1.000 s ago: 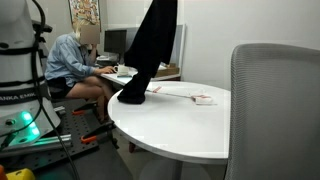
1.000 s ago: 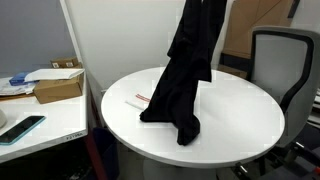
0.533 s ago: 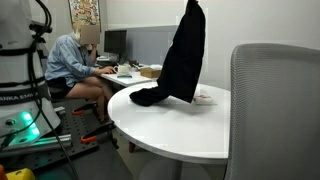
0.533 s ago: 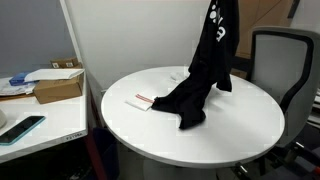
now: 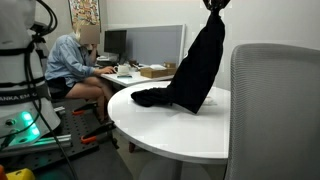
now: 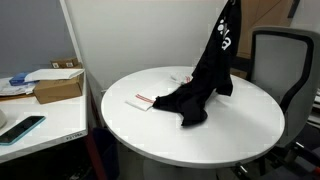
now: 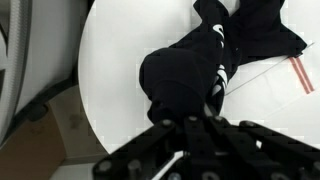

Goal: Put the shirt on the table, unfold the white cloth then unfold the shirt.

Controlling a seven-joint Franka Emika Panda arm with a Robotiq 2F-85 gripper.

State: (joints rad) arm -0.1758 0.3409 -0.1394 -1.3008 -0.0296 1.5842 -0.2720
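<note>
The shirt's lower part already lies bunched on the tabletop, so the robot's gripper next needs to move toward the grey chair, high over the bare tabletop there, and let go.
A black shirt with white print hangs from my gripper, which is shut on its top end high above the round white table. Its lower part lies bunched on the tabletop in both exterior views. In the wrist view the shirt hangs below my dark fingers. A small flat white piece with a red edge, perhaps the folded white cloth, lies on the table beside the shirt. A similar piece shows in the wrist view.
A grey office chair stands close to the table, also seen in an exterior view. A person sits at a desk behind. A side desk holds a cardboard box and a phone.
The hanging shirt has swung across the table toward the chair side and come lower. Its bottom end has dragged along and now lies flatter on the table.
</note>
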